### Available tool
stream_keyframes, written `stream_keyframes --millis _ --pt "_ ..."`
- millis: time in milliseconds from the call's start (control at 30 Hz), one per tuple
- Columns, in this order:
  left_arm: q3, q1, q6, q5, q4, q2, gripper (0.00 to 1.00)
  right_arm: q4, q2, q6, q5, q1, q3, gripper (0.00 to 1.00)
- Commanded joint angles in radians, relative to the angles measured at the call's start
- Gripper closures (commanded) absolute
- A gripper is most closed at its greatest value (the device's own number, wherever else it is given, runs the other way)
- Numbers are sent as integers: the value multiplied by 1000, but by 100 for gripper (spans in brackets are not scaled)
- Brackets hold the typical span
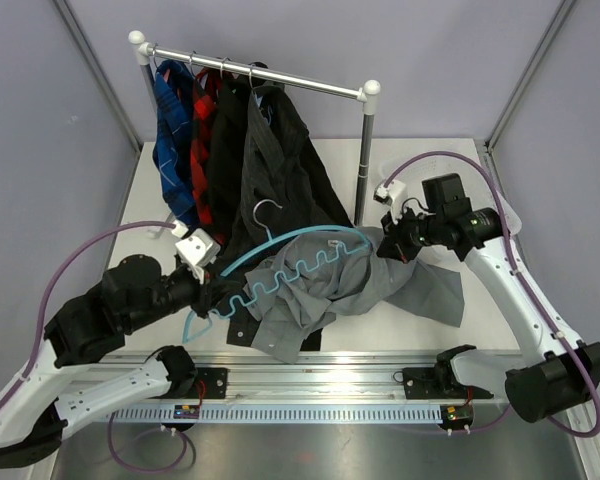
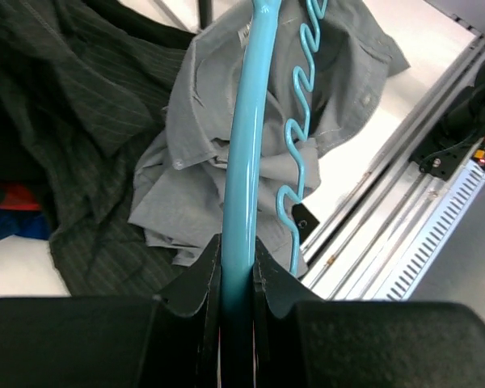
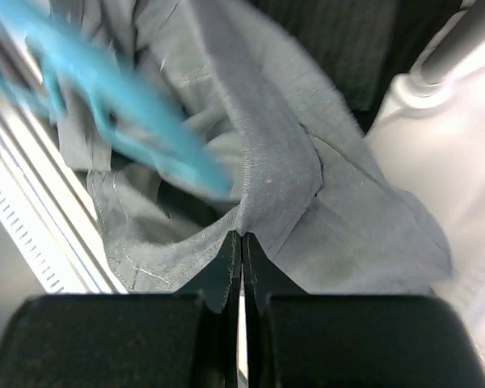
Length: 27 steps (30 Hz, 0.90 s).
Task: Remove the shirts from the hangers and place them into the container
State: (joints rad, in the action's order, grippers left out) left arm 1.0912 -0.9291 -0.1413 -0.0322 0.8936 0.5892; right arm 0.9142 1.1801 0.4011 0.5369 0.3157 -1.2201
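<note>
My left gripper will next lift the hanger (image 1: 280, 255) outward onto the end of the bar by the post and let go, because that end is clear of shirts and is above and outward of it.
The light blue hanger (image 1: 280, 255) lies across the light grey shirt (image 1: 400, 285), which is crumpled on the table in front of the rail. My left gripper (image 1: 218, 295) is shut on one arm of the hanger (image 2: 250, 121), its jaws (image 2: 237, 246) pinching the blue bar above the grey shirt (image 2: 194, 162). My right gripper (image 1: 388, 245) is shut on a fold of the grey shirt (image 3: 307, 178), pinched at the fingertips (image 3: 241, 236). The hanger (image 3: 129, 113) is blurred in that view. The container's translucent rim (image 1: 512, 215) peeks out at the right table edge.
On the metal rail (image 1: 260, 75) hang the blue plaid (image 1: 172, 130), red-black plaid (image 1: 204, 140), black (image 1: 228, 150) and charcoal pinstriped (image 1: 280, 170) shirts. The pinstriped one drapes onto the table (image 2: 89, 121). The rail's upright post (image 1: 364, 160) stands beside my right gripper.
</note>
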Motion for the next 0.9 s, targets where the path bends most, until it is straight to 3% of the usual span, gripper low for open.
stream_keyframes --millis 0,233,300,333,367,467,500,600,867 --pt "97 -2 31 -119 30 11 100 11 29 120 119 -1 57 100" --pt "300 -2 124 -233 126 109 100 -20 52 142 215 -1 134 100" --pt "329 -2 131 -282 116 132 100 -20 43 143 230 -1 136 92" --pt "334 -2 132 -311 108 167 100 -18 38 142 244 -1 136 82" --pt "334 -2 131 -324 81 185 100 -17 30 143 248 -1 134 49" --pt "340 -2 123 -362 24 285 100 -26 -28 145 233 -12 131 16" --pt "357 -2 124 -371 12 308 100 -41 -68 143 229 -38 142 11" --pt "404 -2 161 -409 -50 398 100 -64 -134 134 224 -85 174 3" --pt "588 -2 256 -497 -185 616 100 -60 -184 139 250 -168 197 2"
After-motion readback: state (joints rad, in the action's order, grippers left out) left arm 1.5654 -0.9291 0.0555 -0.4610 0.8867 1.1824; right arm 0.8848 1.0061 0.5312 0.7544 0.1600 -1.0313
